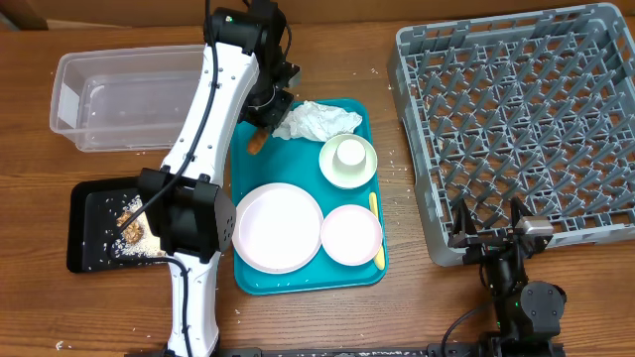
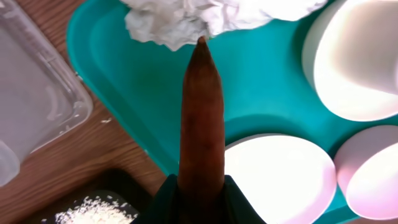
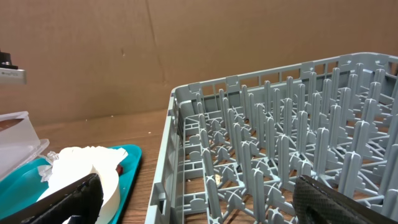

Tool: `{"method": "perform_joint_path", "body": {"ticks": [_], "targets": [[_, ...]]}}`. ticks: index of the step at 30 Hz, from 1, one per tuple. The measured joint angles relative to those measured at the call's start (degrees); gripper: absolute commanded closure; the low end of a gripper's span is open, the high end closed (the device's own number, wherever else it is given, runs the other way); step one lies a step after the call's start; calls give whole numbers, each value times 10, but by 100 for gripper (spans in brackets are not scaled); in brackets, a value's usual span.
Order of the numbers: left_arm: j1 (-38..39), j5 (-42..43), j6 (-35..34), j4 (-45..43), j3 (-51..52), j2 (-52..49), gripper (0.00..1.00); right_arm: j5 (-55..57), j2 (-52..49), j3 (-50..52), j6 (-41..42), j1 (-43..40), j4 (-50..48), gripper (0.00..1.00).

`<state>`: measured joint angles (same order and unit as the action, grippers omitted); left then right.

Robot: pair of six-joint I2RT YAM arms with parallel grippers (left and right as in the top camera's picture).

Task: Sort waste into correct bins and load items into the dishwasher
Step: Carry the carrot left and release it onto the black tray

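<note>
My left gripper needs to move back to the left in the overhead view, over the rice grains on the black tray, and let go of the carrot, because that tray already has food on it.
My left gripper is shut on the thin orange-brown food stick over the teal tray's far left corner, beside the crumpled white napkin. In the left wrist view the stick stands out of my fingers, its tip by the napkin. On the teal tray are the round plate, the smaller pink dish, a white bowl holding the small cup, and the yellow spoon. My right gripper is open and empty at the grey dish rack's front edge.
The clear tub stands at the far left. The black tray in front of it holds rice grains and a brown lump. The left arm lies between these and the teal tray. The rack fills the right part of the right wrist view, with the teal tray at left.
</note>
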<state>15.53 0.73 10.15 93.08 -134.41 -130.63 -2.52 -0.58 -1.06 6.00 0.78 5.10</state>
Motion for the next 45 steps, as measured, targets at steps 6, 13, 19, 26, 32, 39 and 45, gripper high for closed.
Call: {"method": "perform_joint_path", "body": {"ticks": [6,13,19,26,32,39,45], "targets": [[-3,-25,-20,6,0,0,90,0,0,0,0,0,0,0],[-22,-61,-77,8,0,0,91,0,0,0,0,0,0,0],[-78,-85,-168,7,0,0,96,0,0,0,0,0,0,0],[-180,-85,-260,6,0,0,96,0,0,0,0,0,0,0],[-243,-80,-286,21,0,0,96,0,0,0,0,0,0,0],[-300,-74,-302,36,0,0,93,0,0,0,0,0,0,0],[-360,-74,-311,36,0,0,95,0,0,0,0,0,0,0]]}}
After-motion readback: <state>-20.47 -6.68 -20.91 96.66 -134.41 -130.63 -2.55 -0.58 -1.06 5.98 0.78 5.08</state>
